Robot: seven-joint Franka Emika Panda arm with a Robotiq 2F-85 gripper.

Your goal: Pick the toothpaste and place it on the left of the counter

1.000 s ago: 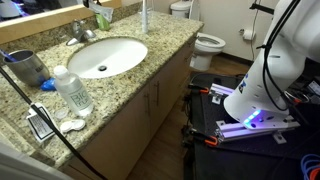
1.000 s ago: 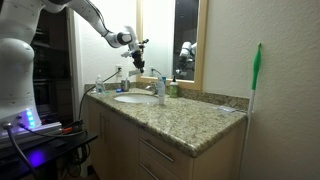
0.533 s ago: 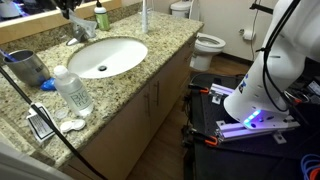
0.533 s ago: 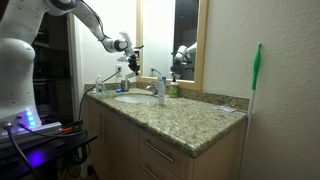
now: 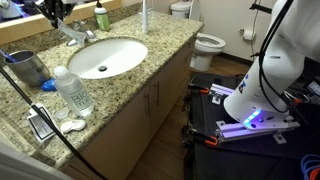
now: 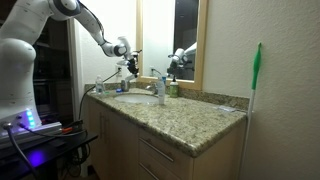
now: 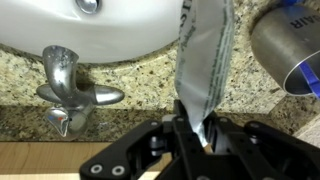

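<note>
My gripper moves down next toward the bare granite between the faucet handle (image 7: 72, 90) and the metal cup, then releases the toothpaste's crimped end.
My gripper (image 7: 200, 128) is shut on the toothpaste (image 7: 205, 55), a whitish-grey tube that sticks out from between the fingers by its crimped end. It hangs above the speckled granite counter (image 7: 140, 75), behind the white sink (image 7: 130, 25) and next to the metal faucet handle (image 7: 72, 90). In both exterior views the gripper (image 5: 55, 10) (image 6: 128, 68) hovers over the back of the counter (image 5: 150, 65) near the faucet (image 5: 78, 33). The tube can be seen there too, hanging from the fingers.
A metal cup (image 7: 295, 50) (image 5: 25, 68) stands close to the tube. A clear bottle (image 5: 72, 90) and small items lie on the near counter. A green bottle (image 5: 101, 17) and a tall white stick (image 5: 144, 15) stand at the back. A toilet (image 5: 207, 45) is beyond.
The gripper has moved along the back of the counter, past the faucet toward the metal cup and lower, with the toothpaste still held.
</note>
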